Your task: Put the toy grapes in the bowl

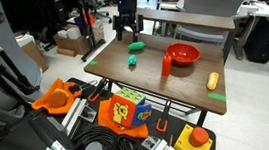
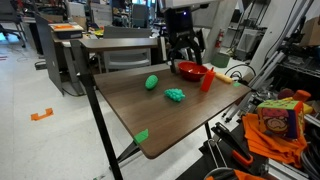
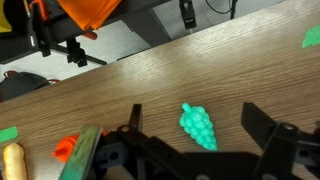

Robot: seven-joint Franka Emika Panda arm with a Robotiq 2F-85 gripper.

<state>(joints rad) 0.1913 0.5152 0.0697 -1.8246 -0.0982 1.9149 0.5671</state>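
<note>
I should next turn and lower my gripper until its fingers straddle the green cluster (image 1: 132,60) (image 3: 198,126), since the toy grapes lie well below my open fingers.
The toy grapes (image 1: 132,60) are a small lumpy green cluster lying on the wooden table; they also show in an exterior view (image 2: 176,95). In the wrist view the grapes (image 3: 198,125) lie between my two dark fingers, well below them. My gripper (image 3: 196,120) is open and empty. In both exterior views the gripper (image 1: 125,28) (image 2: 183,52) hangs above the far end of the table. The wide red bowl (image 1: 183,54) (image 2: 190,70) stands on the table apart from the grapes.
A bumpy green oval toy (image 1: 136,46) (image 2: 152,82) lies near the grapes. A narrow red bottle (image 1: 167,66) (image 2: 207,80) stands beside the bowl. A yellow toy (image 1: 212,80) and a green tape mark (image 1: 216,97) lie near a table edge. Toys and cables clutter the area nearby.
</note>
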